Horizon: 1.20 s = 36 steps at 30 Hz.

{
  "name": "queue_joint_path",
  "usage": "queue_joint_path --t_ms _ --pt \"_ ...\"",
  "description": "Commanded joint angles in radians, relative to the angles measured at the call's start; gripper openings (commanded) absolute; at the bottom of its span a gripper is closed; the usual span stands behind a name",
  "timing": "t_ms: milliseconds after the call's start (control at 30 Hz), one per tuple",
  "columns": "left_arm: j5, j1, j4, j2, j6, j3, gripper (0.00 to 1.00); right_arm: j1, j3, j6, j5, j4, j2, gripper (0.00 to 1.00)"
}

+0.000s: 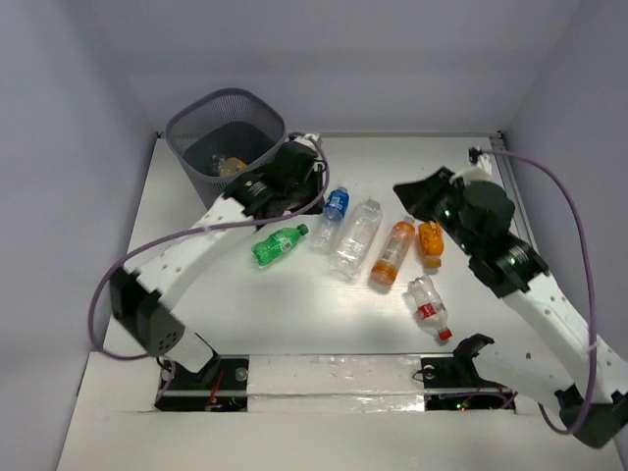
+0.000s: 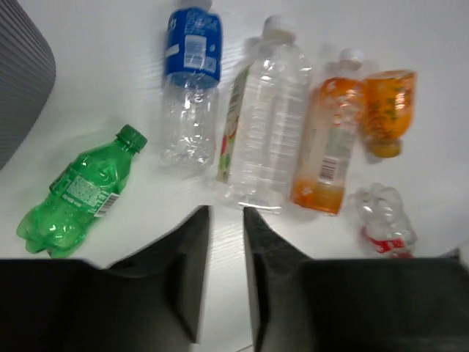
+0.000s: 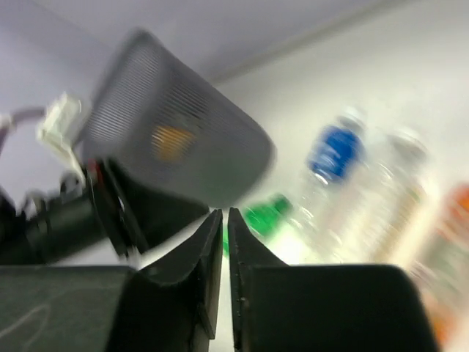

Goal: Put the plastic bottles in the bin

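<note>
The clear bottle with the blue label is below and beyond the left gripper's fingers, so the left gripper will next move down and outward, opening wide to go around both sides of the blue label.
Several plastic bottles lie in a row mid-table: a green one, a blue-labelled clear one, a large clear one, a tall orange one, a short orange one and a crumpled red-labelled one. An orange bottle lies inside the bin at the back left. My left gripper hangs beside the bin, jaws a narrow gap apart with nothing between. My right gripper hovers right of the row, shut and empty.
The bin's mesh wall stands just left of my left gripper. The left arm's cable loops out to the left and the right arm's cable arcs along the right wall. Walls close the table on three sides.
</note>
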Motion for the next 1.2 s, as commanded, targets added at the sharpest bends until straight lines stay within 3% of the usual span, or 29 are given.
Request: queue_joint_path --t_ms 0,33,100,133,167,233,267,433,833,1167 --pt "-0.070 0.004 0.027 0.116 -0.018 0.013 0.25 -0.047 -0.176 -0.001 0.024 -0.162 -0.130 0.14" --pt "-0.081 0.004 0.020 0.147 -0.012 0.042 0.41 -0.078 -0.239 0.001 0.018 -0.182 -0.158 0.21" --pt "-0.092 0.004 0.015 0.230 -0.007 0.075 0.56 -0.103 -0.284 -0.008 -0.013 -0.225 -0.207 0.32" --pt "-0.101 0.004 0.012 0.256 -0.005 0.108 0.69 -0.113 -0.296 -0.019 -0.019 -0.238 -0.209 0.37" --pt "-0.109 0.004 0.010 0.279 -0.005 0.125 0.74 -0.113 -0.302 -0.027 -0.024 -0.263 -0.206 0.52" --pt "-0.116 0.014 0.006 0.345 -0.005 0.176 0.79 -0.113 -0.299 -0.053 -0.030 -0.284 -0.170 0.73" --pt "-0.115 0.014 0.009 0.367 -0.007 0.190 0.80 -0.123 -0.292 -0.061 -0.039 -0.297 -0.154 0.78" --pt "-0.104 0.061 0.039 0.474 -0.025 0.236 0.80 -0.132 -0.286 -0.094 -0.070 -0.282 -0.011 0.95" --pt "-0.050 0.090 0.012 0.686 0.031 0.394 0.79 -0.230 -0.273 -0.134 -0.128 -0.186 0.247 0.99" --pt "-0.049 0.109 -0.013 0.807 0.055 0.487 0.76 -0.230 -0.183 -0.140 -0.166 -0.133 0.462 0.99"
